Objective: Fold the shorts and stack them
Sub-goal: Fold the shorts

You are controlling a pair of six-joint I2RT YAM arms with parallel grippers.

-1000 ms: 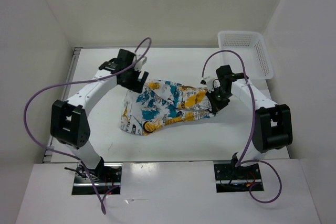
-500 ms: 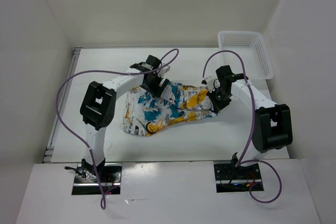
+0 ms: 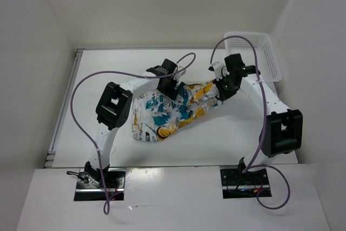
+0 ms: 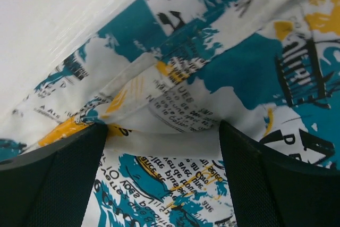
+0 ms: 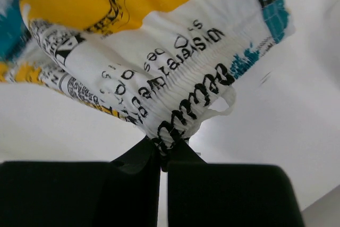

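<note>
The shorts' waistband folds over to the left in the top view next and my right gripper releases it there, since the shorts' opposite far corner lies that way.
The printed shorts (image 3: 173,109) lie wrinkled across the middle of the white table, running from near left to far right. My left gripper (image 3: 168,86) is open, its jaws wide apart over the shorts' far edge; in the left wrist view the fabric (image 4: 212,89) fills the space between the dark fingers (image 4: 58,179). My right gripper (image 3: 223,91) is shut on the gathered waistband corner (image 5: 175,115) at the shorts' right end and holds it slightly lifted.
A white mesh basket (image 3: 270,52) stands at the far right corner, just behind the right arm. Purple cables loop above both arms. White walls close in the table on three sides.
My left arm has swung right from the table's left side onto the shorts' far edge. My right gripper has lifted its end of the shorts.
</note>
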